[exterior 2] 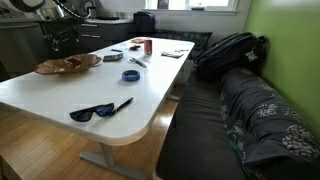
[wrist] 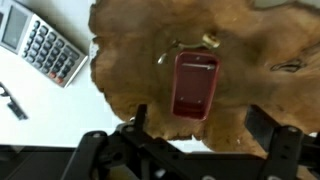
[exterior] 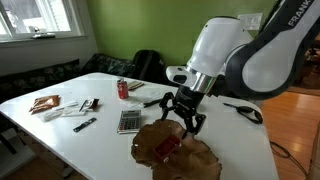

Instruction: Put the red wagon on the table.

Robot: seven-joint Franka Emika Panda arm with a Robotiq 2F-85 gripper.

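The red wagon lies flat and uncovered on the slab (exterior: 205, 160) below, so the robot's open gripper should come down over one of its short ends and close.
The red wagon (wrist: 195, 84) lies flat on the brown wooden slab (wrist: 130, 55), a small oblong red toy. It also shows in an exterior view (exterior: 168, 146) on the slab (exterior: 205, 160), and as a small red spot in an exterior view (exterior 2: 72, 63). My gripper (wrist: 205, 125) hangs open just above the wagon, fingers spread to either side and holding nothing; it shows in an exterior view (exterior: 182, 115) above the slab. The slab rests on the white table (exterior: 100, 140), which shows in both exterior views (exterior 2: 60, 95).
A calculator (wrist: 42, 45) lies beside the slab (exterior: 128, 121). A red-and-white soda can (exterior: 123, 90), a black pen (exterior: 84, 124), papers and sunglasses (exterior: 243, 110) are on the table. Sunglasses (exterior 2: 92, 113) and a blue ring (exterior 2: 130, 75) lie nearer a dark sofa (exterior 2: 250, 110).
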